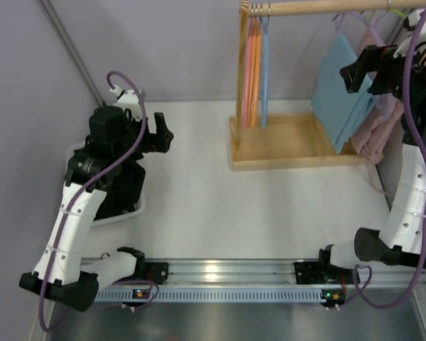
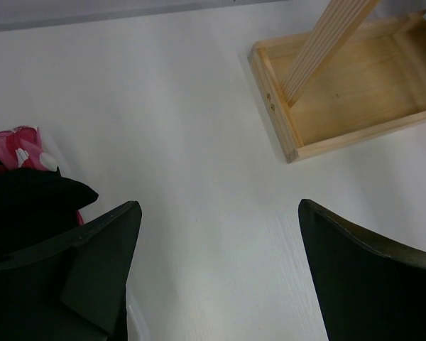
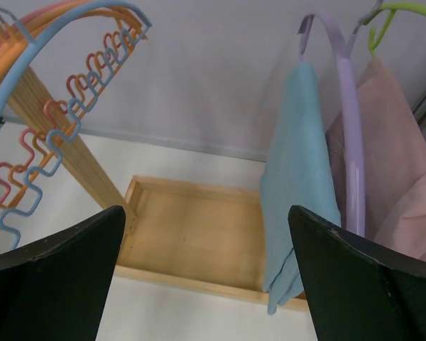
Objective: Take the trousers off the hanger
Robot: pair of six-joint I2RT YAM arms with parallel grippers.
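Note:
I need to move my right gripper toward the pink trousers point(image 3: 401, 170) next, then outward around the purple hanger's near arm, because that arm is outside my open fingers.
Light blue trousers point(image 1: 344, 89) hang folded over a purple hanger point(image 3: 352, 142) on the wooden rail point(image 1: 319, 7) at the back right. Behind them, pink trousers point(image 3: 401, 170) hang on a green hanger point(image 3: 397, 8). My right gripper point(image 1: 356, 67) is raised level with the blue trousers, just in front of them. In the right wrist view it point(image 3: 206, 213) stands open and empty, with the blue trousers point(image 3: 298, 177) by its right finger. My left gripper point(image 1: 165, 135) hovers open over the white table on the left, holding nothing point(image 2: 219, 206).
Several empty pink, orange and blue hangers point(image 1: 255, 64) hang at the rail's left end. The rack's wooden base tray point(image 1: 291, 142) lies below, with its upright post point(image 2: 326, 42). A white bin point(image 1: 128, 209) under the left arm holds black cloth point(image 2: 28, 206) and pink floral cloth point(image 2: 14, 145).

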